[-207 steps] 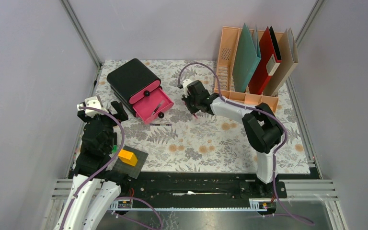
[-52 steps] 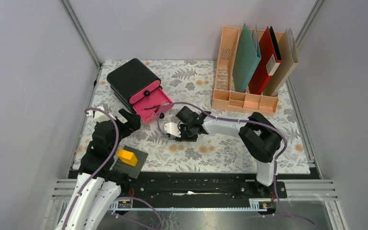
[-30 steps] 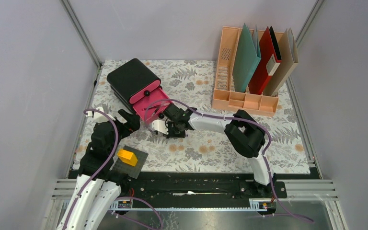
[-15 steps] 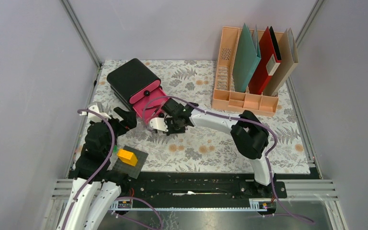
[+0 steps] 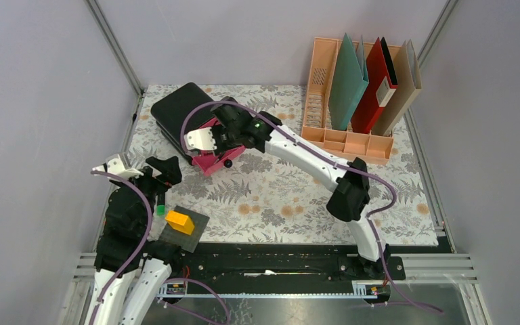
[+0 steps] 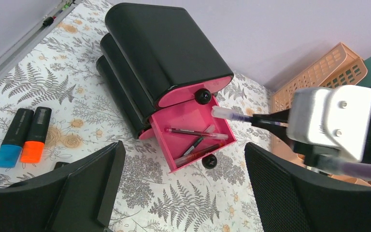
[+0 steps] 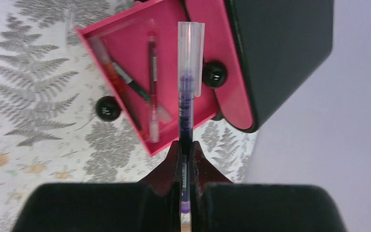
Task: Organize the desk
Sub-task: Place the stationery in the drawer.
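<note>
The clear purple pen still hangs above the drawer's bare bottom beside the pens, so my right gripper should lower into the open pink drawer (image 5: 213, 162) next.
The desk (image 5: 291, 196) has a pale cloth with ferns and flowers. A black drawer box (image 5: 176, 108) stands at the back left, its lower pink drawer (image 5: 213, 162) pulled open. In the left wrist view the drawer (image 6: 183, 118) holds three pens (image 6: 195, 133). My right gripper (image 5: 220, 128) is shut on a clear purple pen (image 7: 187, 92) and holds it above the drawer (image 7: 135, 48). The pen's tip points at the box. The pen also shows in the left wrist view (image 6: 232, 115). My left gripper (image 5: 161, 172) is open and empty, high over the desk's left side.
A peach file rack (image 5: 349, 139) with upright folders (image 5: 352, 81) stands at the back right. A blue highlighter (image 6: 12, 137) and an orange highlighter (image 6: 35, 135) lie left of the box. A yellow-orange block (image 5: 179, 221) sits on a dark pad (image 5: 196, 235) at the near left.
A pen that lay in front of the drawer is gone from the cloth. My right gripper dropped there, then rose back-left over the drawer with the purple pen. My left arm drew back a little.
</note>
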You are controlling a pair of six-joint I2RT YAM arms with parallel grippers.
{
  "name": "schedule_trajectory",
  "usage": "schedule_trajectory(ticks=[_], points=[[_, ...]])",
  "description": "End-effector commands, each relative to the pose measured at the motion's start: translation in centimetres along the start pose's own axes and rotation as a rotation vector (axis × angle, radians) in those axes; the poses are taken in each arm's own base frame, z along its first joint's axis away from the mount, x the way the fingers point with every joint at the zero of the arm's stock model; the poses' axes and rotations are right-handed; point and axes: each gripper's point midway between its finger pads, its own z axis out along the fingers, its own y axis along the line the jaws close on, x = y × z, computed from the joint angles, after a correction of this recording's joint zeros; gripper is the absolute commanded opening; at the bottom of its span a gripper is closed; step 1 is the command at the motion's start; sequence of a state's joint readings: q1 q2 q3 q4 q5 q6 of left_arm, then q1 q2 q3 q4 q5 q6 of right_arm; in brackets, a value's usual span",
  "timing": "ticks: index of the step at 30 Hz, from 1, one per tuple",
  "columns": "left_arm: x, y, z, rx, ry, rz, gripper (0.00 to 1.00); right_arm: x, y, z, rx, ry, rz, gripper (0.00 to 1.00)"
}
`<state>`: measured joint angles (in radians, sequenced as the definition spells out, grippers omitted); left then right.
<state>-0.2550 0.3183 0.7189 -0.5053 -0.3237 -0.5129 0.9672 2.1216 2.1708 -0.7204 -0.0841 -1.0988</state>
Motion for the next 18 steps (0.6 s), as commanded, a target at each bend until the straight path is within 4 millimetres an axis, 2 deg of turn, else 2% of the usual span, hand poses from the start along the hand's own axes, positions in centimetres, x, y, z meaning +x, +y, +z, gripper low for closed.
schedule_trajectory(ticks=[1,5,11,15,18], points=[[-2.0,0.0,-0.7,-0.005,-0.065,-0.001,0.99,0.6,-1.0,3.0,0.036,0.044,-0.082,0.00],[-1.8,0.3,-1.0,-0.010,-0.070,-0.009,0.99,0.1,-2.4,4.7,0.106,0.016,-0.103,0.00],[-1.4,0.5,-1.1,-0.010,-0.073,-0.030,0.99,0.7,-2.9,7.0,0.149,0.031,-0.132,0.01],[-1.0,0.6,-1.1,-0.008,-0.069,-0.041,0.99,1.8,-2.3,9.2,0.160,0.056,-0.146,0.07],[-0.9,0.7,-1.2,-0.003,-0.071,-0.047,0.99,2.3,-2.3,10.3,0.182,0.068,-0.142,0.19]])
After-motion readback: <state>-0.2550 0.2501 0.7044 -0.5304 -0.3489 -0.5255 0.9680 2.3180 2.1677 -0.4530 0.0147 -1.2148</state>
